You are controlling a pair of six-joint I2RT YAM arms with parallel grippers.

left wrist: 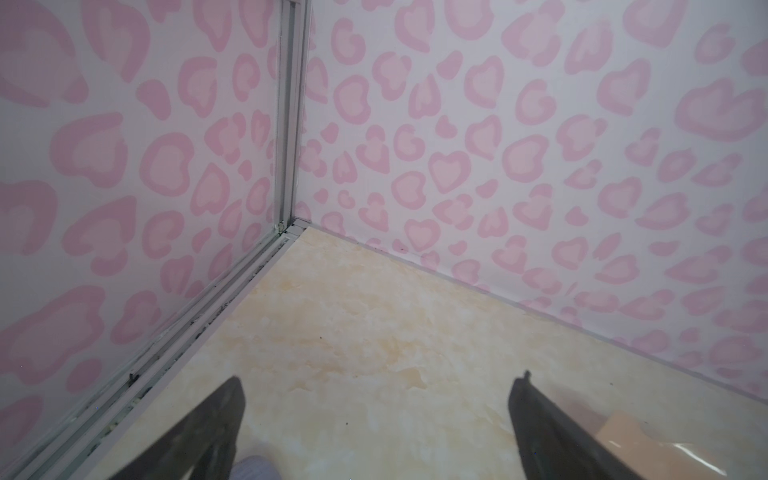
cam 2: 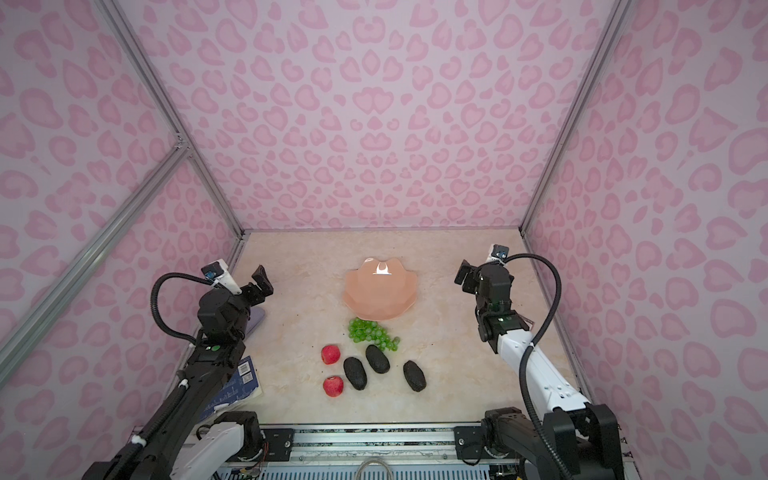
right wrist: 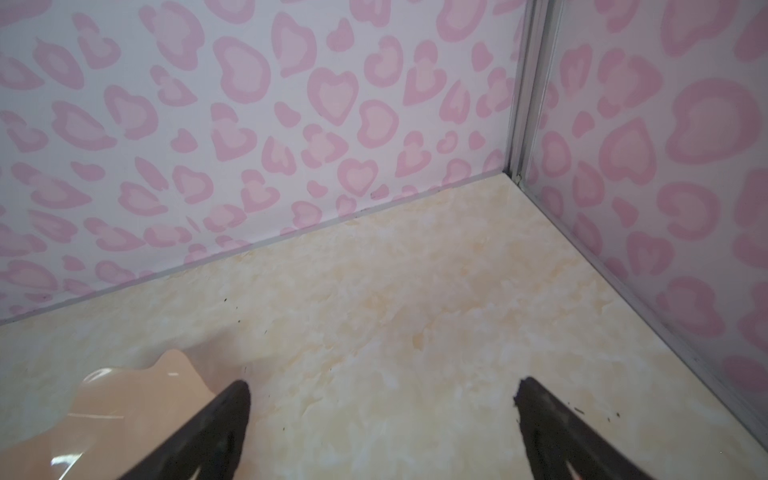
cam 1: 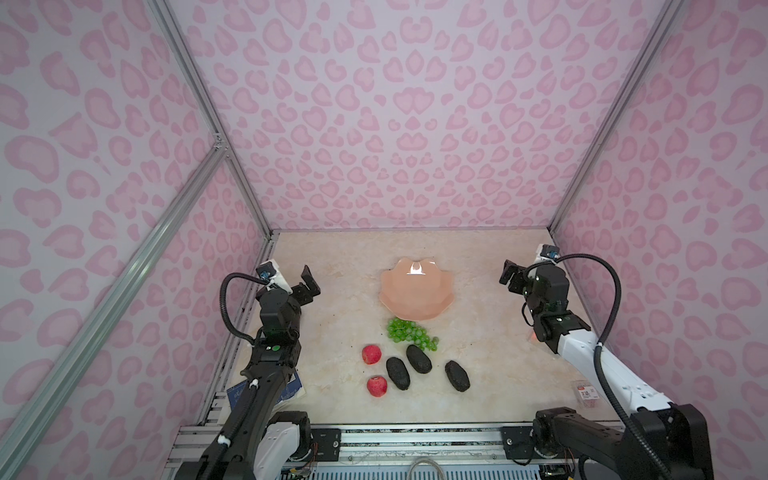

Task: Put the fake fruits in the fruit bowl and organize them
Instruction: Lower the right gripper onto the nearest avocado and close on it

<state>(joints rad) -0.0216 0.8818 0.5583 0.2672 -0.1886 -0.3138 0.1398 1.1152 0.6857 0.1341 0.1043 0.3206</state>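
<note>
The robot's right gripper needs to move back toward the robot's base next, tilt down and go down over the avocado below, which has bare tabletop all around it.
The peach-pink fruit bowl (cam 1: 415, 297) (cam 2: 380, 299) stands empty at mid-table. In front of it lie the green grapes (cam 1: 409, 332), two red apples (cam 1: 371, 354) (cam 1: 377, 386) and three dark avocados (cam 1: 397, 373) (cam 1: 419, 358) (cam 1: 457, 375), all on the tabletop. My left gripper (cam 1: 307, 284) (left wrist: 378, 386) hovers open to the left of the bowl, nothing between its fingers. To the right of the bowl, my right gripper (cam 1: 509, 274) (right wrist: 382, 390) is open and empty too. Each wrist view catches an edge of the bowl (left wrist: 623, 428) (right wrist: 124, 415).
A blue book (cam 2: 239, 386) lies under the left arm near the front-left edge, with a lilac case (cam 2: 258, 318) beyond it. A small clear packet (cam 1: 586, 392) sits by the right wall. Pink patterned walls close in three sides.
</note>
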